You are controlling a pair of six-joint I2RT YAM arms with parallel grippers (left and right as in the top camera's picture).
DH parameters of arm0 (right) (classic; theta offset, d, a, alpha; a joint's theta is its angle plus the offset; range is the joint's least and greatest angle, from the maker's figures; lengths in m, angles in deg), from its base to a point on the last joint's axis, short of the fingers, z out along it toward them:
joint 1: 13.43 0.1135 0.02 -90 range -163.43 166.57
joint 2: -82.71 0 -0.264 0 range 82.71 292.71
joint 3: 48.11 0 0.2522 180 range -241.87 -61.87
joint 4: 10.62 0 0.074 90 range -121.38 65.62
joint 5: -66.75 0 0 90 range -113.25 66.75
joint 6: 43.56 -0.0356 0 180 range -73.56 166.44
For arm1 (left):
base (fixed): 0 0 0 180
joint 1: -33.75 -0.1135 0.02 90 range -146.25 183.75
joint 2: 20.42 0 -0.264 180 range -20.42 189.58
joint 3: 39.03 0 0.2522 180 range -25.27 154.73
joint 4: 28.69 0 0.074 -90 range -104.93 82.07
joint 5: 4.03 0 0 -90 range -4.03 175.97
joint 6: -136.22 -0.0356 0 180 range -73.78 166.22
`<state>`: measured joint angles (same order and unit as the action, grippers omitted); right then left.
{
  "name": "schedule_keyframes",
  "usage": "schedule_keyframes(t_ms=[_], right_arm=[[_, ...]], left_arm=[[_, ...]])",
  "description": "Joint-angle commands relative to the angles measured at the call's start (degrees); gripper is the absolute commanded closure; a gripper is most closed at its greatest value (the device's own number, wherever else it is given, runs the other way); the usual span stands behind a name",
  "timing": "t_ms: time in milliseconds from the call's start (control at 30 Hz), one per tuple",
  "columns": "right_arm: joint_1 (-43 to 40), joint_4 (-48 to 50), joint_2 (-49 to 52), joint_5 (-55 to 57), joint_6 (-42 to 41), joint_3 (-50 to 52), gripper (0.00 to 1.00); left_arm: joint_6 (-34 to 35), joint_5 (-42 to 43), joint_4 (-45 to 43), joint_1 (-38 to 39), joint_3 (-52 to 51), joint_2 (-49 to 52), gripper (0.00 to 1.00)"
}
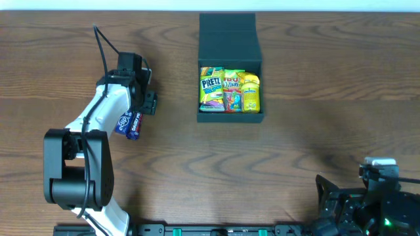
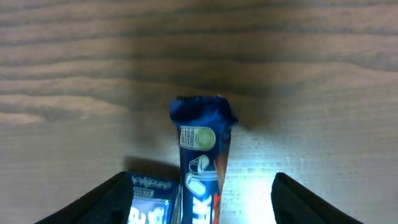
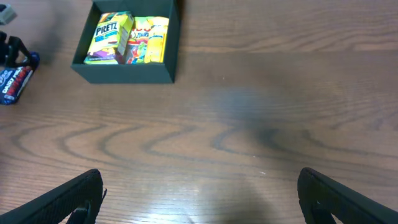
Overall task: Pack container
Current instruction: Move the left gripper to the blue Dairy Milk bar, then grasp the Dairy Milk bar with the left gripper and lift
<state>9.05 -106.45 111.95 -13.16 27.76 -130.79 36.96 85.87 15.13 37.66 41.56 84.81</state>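
Next, my left gripper moves down around the blue snack bar [image 1: 138, 117] [image 2: 200, 152], short of the bar's far end, and closes, because the bar already runs between the gripper's open fingers.
The black container [image 1: 231, 118] stands at the back middle with its flap lid [image 1: 226, 36] folded open behind it. It holds a Pretz packet [image 1: 211, 88], a colourful packet [image 1: 231, 90] and a yellow packet [image 1: 250, 92]. It also shows in the right wrist view [image 3: 124, 71]. My left gripper [image 2: 202, 205] is open low over the table at the left [image 1: 146, 103]. A blue snack bar [image 2: 200, 152] lies between its fingers, not gripped. A second blue packet [image 2: 149, 198] lies by the left finger. My right gripper [image 3: 202, 199] is open and empty.
The blue packets [image 1: 129, 123] lie partly under my left arm, well left of the container. They show at the left edge of the right wrist view [image 3: 15, 84]. My right arm [image 1: 367, 196] sits at the front right corner of the wooden table.
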Motion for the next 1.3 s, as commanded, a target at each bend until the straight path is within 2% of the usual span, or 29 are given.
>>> schedule_keyframes(t_ms=[0, 200, 433, 500, 567, 633, 800, 933, 1033, 1167, 1267], right_arm=[[0.4, 0.0, 0.0, 0.4, -0.6, -0.4, 0.01], [0.4, 0.0, 0.0, 0.4, -0.6, -0.4, 0.01], [0.4, 0.0, 0.0, 0.4, -0.6, -0.4, 0.01], [0.4, 0.0, 0.0, 0.4, -0.6, -0.4, 0.01], [0.4, 0.0, 0.0, 0.4, -0.6, -0.4, 0.01], [0.4, 0.0, 0.0, 0.4, -0.6, -0.4, 0.01], [0.4, 0.0, 0.0, 0.4, -0.6, -0.4, 0.01], [0.4, 0.0, 0.0, 0.4, -0.6, -0.4, 0.01], [0.4, 0.0, 0.0, 0.4, -0.6, -0.4, 0.01], [0.4, 0.0, 0.0, 0.4, -0.6, -0.4, 0.01], [0.4, 0.0, 0.0, 0.4, -0.6, -0.4, 0.01]], left_arm=[[-1.1, 1.6, -1.4, -0.1, -1.4, 0.4, 0.29], [-1.1, 3.0, -4.9, -0.1, -1.9, 2.2, 0.39], [-1.0, 3.1, -5.0, -0.1, -1.9, 4.9, 0.45], [-1.0, 3.1, -5.0, -0.1, -1.9, 5.7, 0.51], [-0.9, 3.1, -4.9, -0.1, -1.9, 6.4, 0.62], [-0.2, 3.1, -4.7, -0.1, -1.9, 6.6, 0.67], [0.8, 3.1, -4.7, -0.1, -1.7, 6.6, 0.76], [4.6, 3.1, -4.2, -0.1, -0.9, 6.6, 0.77], [9.2, 3.1, -1.1, -0.1, 2.5, 6.6, 0.83], [11.7, 3.1, 5.1, 0.3, 9.4, 6.6, 0.93], [14.4, 3.2, 9.4, 1.8, 16.0, 6.6, 0.94]])
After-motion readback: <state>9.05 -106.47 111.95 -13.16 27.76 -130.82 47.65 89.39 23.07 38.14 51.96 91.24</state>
